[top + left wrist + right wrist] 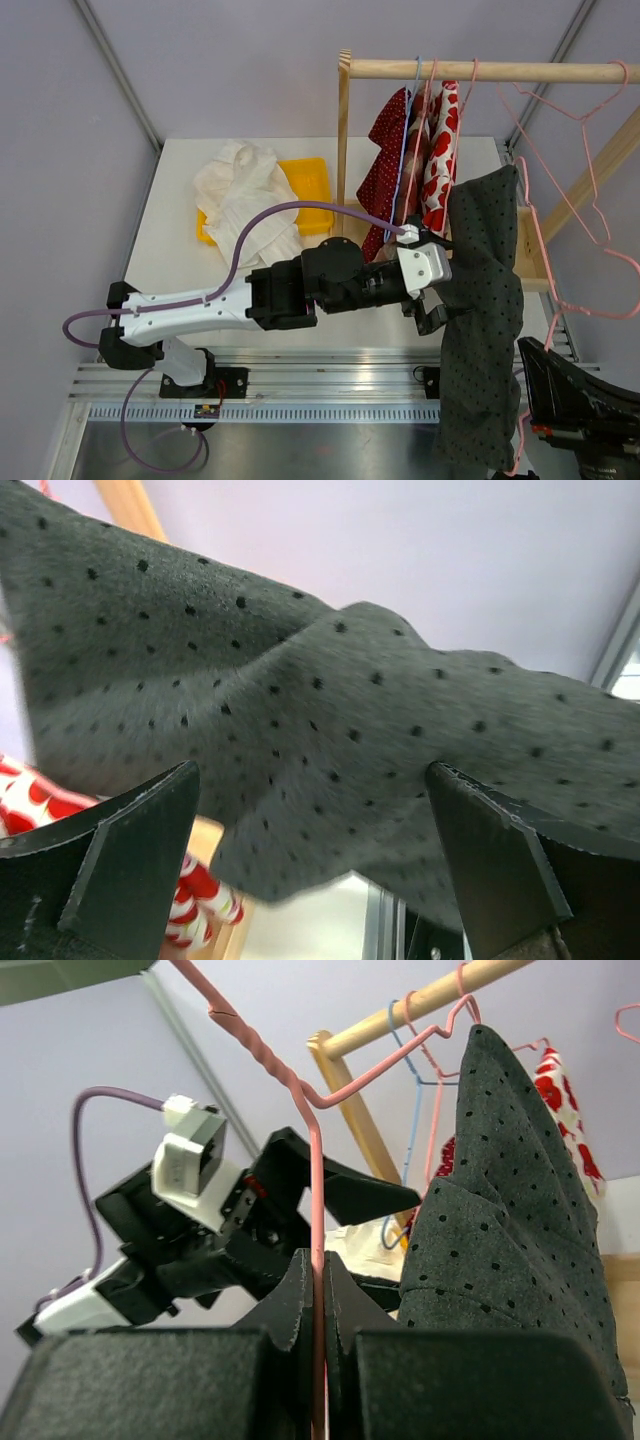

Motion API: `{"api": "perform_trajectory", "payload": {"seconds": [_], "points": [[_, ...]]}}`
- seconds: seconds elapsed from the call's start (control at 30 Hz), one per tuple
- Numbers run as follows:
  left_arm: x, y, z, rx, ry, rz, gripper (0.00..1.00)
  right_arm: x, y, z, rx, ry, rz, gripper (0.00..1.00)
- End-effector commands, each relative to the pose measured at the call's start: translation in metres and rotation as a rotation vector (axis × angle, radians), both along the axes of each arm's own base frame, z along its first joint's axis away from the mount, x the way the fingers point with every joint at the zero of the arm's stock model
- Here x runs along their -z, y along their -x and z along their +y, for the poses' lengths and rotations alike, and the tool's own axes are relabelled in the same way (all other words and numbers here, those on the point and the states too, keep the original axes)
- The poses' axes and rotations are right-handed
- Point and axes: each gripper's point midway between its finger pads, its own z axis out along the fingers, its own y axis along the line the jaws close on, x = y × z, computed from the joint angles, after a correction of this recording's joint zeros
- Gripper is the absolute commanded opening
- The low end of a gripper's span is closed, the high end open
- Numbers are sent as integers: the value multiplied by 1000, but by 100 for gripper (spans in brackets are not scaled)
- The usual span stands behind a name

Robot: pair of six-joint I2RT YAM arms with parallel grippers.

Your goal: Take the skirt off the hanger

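Note:
My right gripper holds its hanger by the wire, and the bar is bare beside the empty pink hanger. It should next move outward, set its hanger's hook over the bar's bare part (pixel 560 72) and let go of the wire.
The grey black-dotted skirt (pixel 485 300) hangs on a pink wire hanger (pixel 531 215) and droops toward the table's near edge. My left gripper (pixel 440 285) is open at the skirt's left edge. In the left wrist view its fingers (pixel 135 850) stand wide apart with the skirt's fabric (pixel 330 720) just ahead of and above the jaws (pixel 310 780). My right gripper (pixel 535 375) sits low on the right. It is shut (pixel 317 1260) on the pink hanger's wire (pixel 315 1160), with the skirt (pixel 510 1220) draped to its left.
A wooden rail (pixel 480 70) on a wooden post (pixel 344 150) carries red patterned garments (pixel 400 150) and an empty pink hanger (pixel 590 200). A white cloth (pixel 240 190) lies over a yellow tray (pixel 308 190) at the back left of the table.

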Motion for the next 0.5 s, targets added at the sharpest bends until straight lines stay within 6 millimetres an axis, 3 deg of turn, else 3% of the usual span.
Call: {"api": "perform_trajectory", "payload": {"seconds": [0.0,0.07,0.1,0.17,0.2,0.23,0.37,0.4,0.47], "points": [[-23,17,-8,92,111,-25,99,-15,-3,3,-69,-27,-9,0],[-28,27,-8,145,136,-20,93,-13,-2,0,-81,-40,-5,0],[-26,29,-9,158,138,-17,76,-14,0,0,-84,-47,-10,0],[-28,35,-10,191,148,-7,53,-16,1,-3,-82,-51,-17,0],[-27,37,-11,200,147,-3,16,-16,2,-5,-73,-47,-24,0],[-24,38,-12,204,140,15,0,-18,3,-7,-63,-48,-33,0],[-15,49,-4,254,125,48,0,-20,-1,-12,-28,-38,-48,0],[-19,53,6,266,136,52,0,-22,-1,-14,-13,-30,-59,0],[0,62,12,286,113,77,0,-28,-3,-20,20,-29,-77,0]]}}
